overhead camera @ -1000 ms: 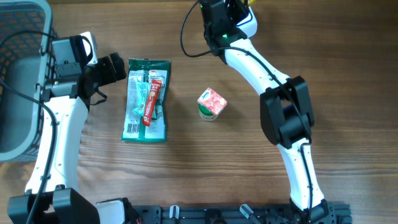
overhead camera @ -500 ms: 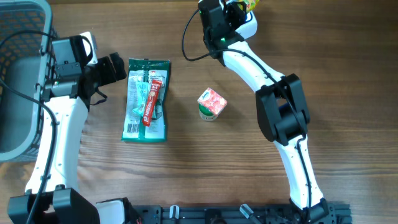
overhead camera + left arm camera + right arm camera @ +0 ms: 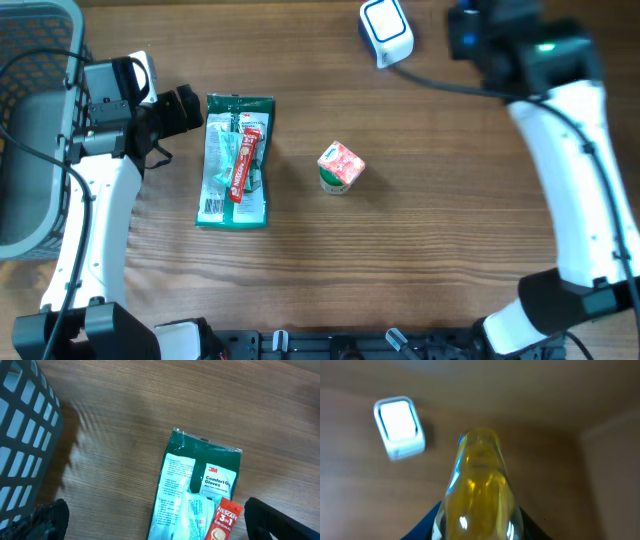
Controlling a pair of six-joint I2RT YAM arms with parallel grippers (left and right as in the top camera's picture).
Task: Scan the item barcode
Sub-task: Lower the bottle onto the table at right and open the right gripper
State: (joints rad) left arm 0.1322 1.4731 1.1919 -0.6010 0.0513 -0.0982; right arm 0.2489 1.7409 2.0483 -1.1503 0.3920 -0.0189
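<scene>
Next, my right gripper will draw back and down to release the bottle clear of the scanner, since bare tabletop lies below my right gripper and back toward my base.
In the right wrist view my right gripper is shut on a clear bottle of yellow liquid, which sticks out ahead of the jaws. The white barcode scanner lies on the table to the bottle's upper left. In the overhead view the scanner sits at the top centre and the right gripper is a blur just to its right; the bottle does not show there. My left gripper stands open at the top end of a green gloves packet, fingers wide apart with nothing between them.
A red Nescafe sachet lies on the green packet. A small red-patterned carton stands mid-table. A grey plastic basket fills the left edge, beside the left arm; its wall shows close by in the left wrist view.
The right arm has swung from the top centre over to the right and is blurred with motion, uncovering the scanner. The left arm and the items on the table have not moved.
</scene>
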